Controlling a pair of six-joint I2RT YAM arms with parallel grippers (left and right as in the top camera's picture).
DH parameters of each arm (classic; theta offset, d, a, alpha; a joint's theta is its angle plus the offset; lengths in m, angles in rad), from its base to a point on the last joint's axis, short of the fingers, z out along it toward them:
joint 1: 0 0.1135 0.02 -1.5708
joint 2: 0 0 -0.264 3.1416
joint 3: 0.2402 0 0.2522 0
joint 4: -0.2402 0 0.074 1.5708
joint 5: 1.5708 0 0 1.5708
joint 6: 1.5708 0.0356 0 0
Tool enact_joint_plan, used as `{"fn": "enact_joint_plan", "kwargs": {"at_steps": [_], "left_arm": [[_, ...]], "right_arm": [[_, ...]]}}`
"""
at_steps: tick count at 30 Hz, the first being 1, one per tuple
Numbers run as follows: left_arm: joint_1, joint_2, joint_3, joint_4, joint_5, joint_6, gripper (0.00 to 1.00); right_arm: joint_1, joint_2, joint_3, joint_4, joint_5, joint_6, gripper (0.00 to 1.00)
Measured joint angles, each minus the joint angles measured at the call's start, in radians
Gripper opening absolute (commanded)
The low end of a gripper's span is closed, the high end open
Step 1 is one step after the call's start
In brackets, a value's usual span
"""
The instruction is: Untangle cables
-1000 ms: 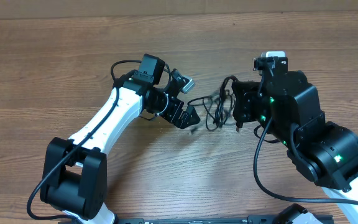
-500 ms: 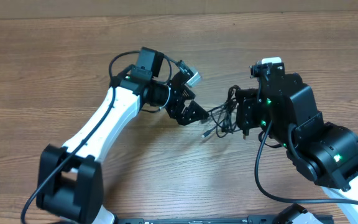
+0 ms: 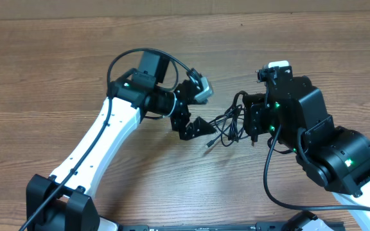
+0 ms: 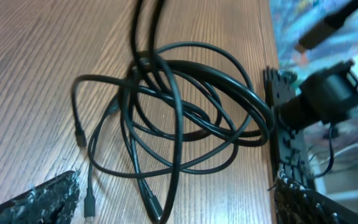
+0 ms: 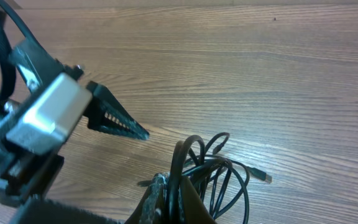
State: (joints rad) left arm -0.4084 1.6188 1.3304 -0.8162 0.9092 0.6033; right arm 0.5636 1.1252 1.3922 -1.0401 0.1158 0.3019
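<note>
I need to pull my right gripper to the right in the overhead view, over the bare wood, until its cable pieces slip out of the closed fingers, as the cables' loops lie tangled together.
The cables (image 3: 227, 125) are thin black cords in a tangled bundle of loops hanging above the wooden table between my two grippers. My right gripper (image 3: 254, 122) is shut on the bundle's right side; the right wrist view shows its fingers (image 5: 173, 198) pinching several strands (image 5: 225, 174). A silver-tipped plug (image 5: 267, 178) hangs loose at the bundle's front left. My left gripper (image 3: 196, 126) is open just left of the bundle. In the left wrist view its fingers (image 4: 176, 186) spread wide around the near end of the loops (image 4: 179, 118), touching nothing. The plug trails toward the front.
The wooden table (image 3: 56, 70) stretches bare to the left and back. The thick black wire of the left arm (image 3: 124, 58) arches above its wrist. The right arm's body (image 3: 326, 147) fills the front right.
The left arm has raised and turned its wrist, the gripper staying open by the bundle. The bundle has shifted slightly toward the front, still held by the right gripper.
</note>
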Motion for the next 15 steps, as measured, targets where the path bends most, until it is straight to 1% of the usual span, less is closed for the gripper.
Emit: {"fn": "enact_joint_plan", "kwargs": {"at_steps": [7,12,13,14,15], "left_arm": [[-0.011,0.010,0.000,0.000,-0.056,0.048,1.00],[-0.011,0.082,0.000,0.008,-0.068,0.055,0.99],[-0.011,0.099,0.000,0.017,-0.068,0.055,0.91],[-0.011,0.126,0.000,0.034,-0.068,0.056,0.61],[-0.011,0.147,0.000,0.051,-0.059,0.059,0.16]], "right_arm": [[0.000,0.001,0.000,0.000,-0.019,-0.001,0.04],[0.000,0.002,0.000,0.000,-0.028,-0.001,0.04],[0.000,0.002,0.000,0.000,-0.030,-0.001,0.04],[0.000,0.002,0.000,0.000,-0.031,0.000,0.04],[0.000,0.002,0.000,0.000,-0.031,0.000,0.04]]}}
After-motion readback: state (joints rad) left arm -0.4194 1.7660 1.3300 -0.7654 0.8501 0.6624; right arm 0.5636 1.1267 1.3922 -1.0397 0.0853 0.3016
